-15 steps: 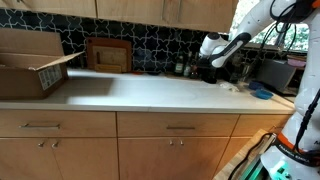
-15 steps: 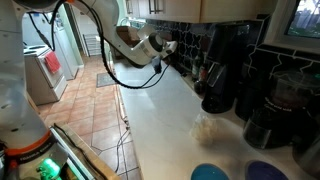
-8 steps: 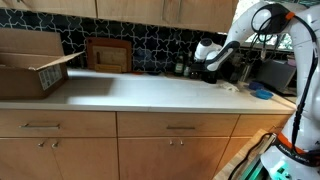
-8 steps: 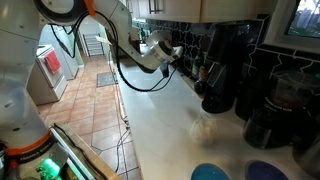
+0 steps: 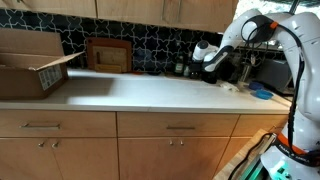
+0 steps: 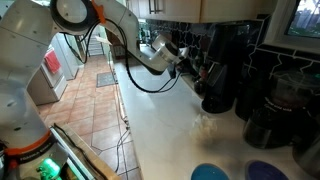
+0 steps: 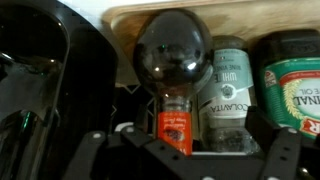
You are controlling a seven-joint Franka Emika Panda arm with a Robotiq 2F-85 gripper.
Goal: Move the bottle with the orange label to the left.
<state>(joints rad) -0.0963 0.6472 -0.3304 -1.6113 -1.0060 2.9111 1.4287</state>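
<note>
The gripper moves in toward the orange label (image 7: 175, 127) next, shifting slightly toward the black appliance.
In the wrist view the bottle with the orange label (image 7: 174, 128) stands right in front of the camera. It is a small bottle with a round dark body and an orange-red label. My gripper (image 7: 186, 152) is open, with one finger on each side of the picture and the bottle between them, closer to the left finger. The fingers are apart from the bottle. In both exterior views the gripper (image 5: 204, 66) (image 6: 184, 60) reaches in low among the things at the back wall. The bottle itself is too small to make out there.
A Colavita bottle (image 7: 232, 92) and a green tin (image 7: 296, 85) stand close beside the bottle, and a black appliance (image 7: 50, 80) on its other side. A black coffee machine (image 6: 225, 70), a cardboard box (image 5: 30, 65), a wooden board (image 5: 108, 55) and a blue bowl (image 5: 262, 93) are on the counter.
The arm has reached further toward the back wall, bringing the gripper lower and closer to the bottles. The things on the counter have not moved.
</note>
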